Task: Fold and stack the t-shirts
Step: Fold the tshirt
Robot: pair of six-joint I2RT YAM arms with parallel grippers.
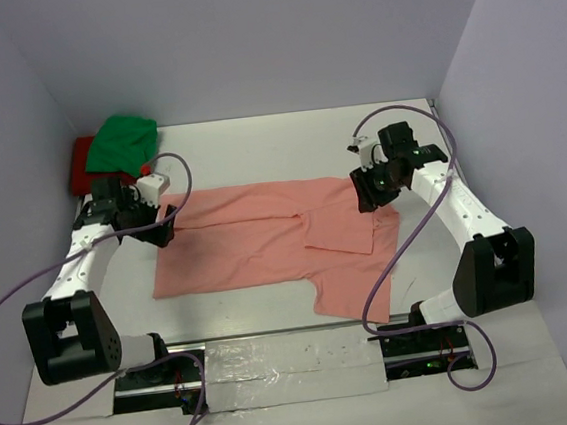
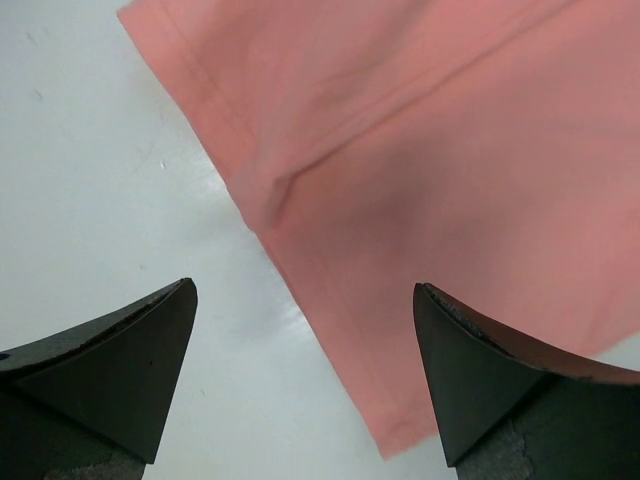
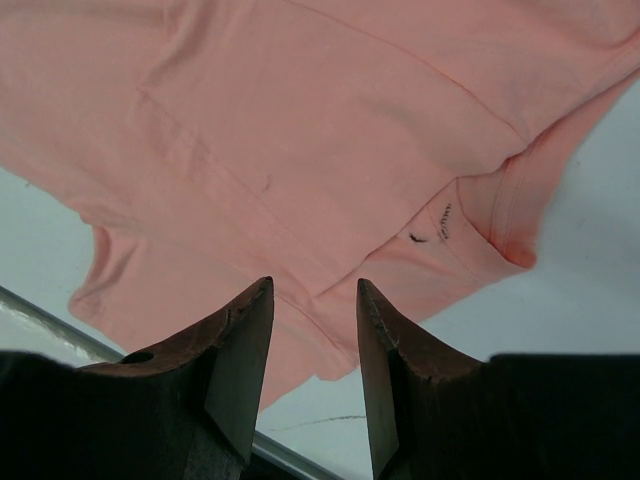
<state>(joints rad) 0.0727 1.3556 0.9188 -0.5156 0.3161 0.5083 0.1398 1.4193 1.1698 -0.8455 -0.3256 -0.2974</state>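
Observation:
That side of the shirt is still spread flat. My left gripper should go back and down along the shirt's pink hem to the shirt's near corner (image 2: 388,450) and close there.
A salmon-pink t-shirt (image 1: 257,245) lies flat across the middle of the table, partly folded, with one sleeve (image 1: 346,287) sticking out toward the front. My left gripper (image 1: 167,224) hovers at the shirt's left edge. In the left wrist view its jaws (image 2: 304,285) stand wide open with nothing between them, above the pink hem (image 2: 450,150) and bare table. My right gripper (image 1: 369,196) is over the shirt's upper right part. Its jaws (image 3: 315,281) are apart and empty, just above the pink cloth (image 3: 300,120) near the collar label (image 3: 440,222). A green t-shirt (image 1: 126,142) sits bunched on a red t-shirt (image 1: 82,167) at the back left.
The white table (image 1: 257,145) is boxed in by pale walls at the back and both sides. A strip of silver tape (image 1: 288,368) runs along the front edge between the arm bases. Purple cables (image 1: 186,187) loop from both arms.

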